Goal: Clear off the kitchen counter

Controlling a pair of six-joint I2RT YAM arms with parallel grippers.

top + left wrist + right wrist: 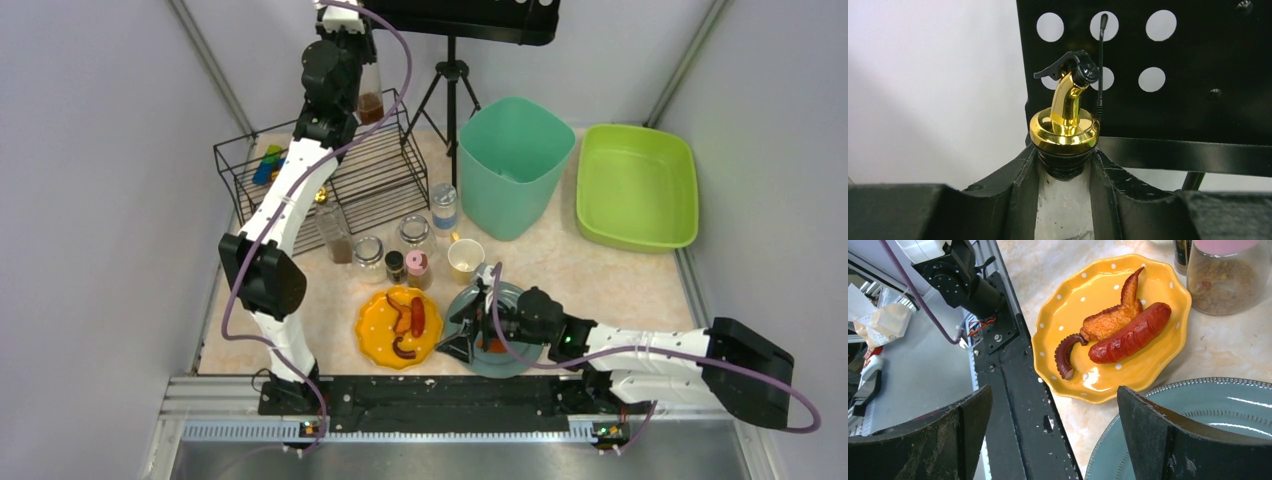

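Next, my left gripper lowers the upright bottle onto the bare wires at the rack's far corner by the tripod and releases it, since that corner lies below.
The beige kitchen counter holds dishes and jars. My left gripper is raised high over the back of the black wire rack. It is shut on the neck of a glass bottle with brown liquid. In the left wrist view the gripper clamps the bottle's neck just under its gold pourer spout. My right gripper is open and empty, low over the left edge of a grey-teal plate. In the right wrist view the gripper spans that plate's rim and the black front rail.
A yellow plate with a sausage, a chicken wing and a tentacle lies left of the teal plate. Several jars, a cup and a tall bottle stand mid-counter. A teal bin, a green tub and a tripod stand behind.
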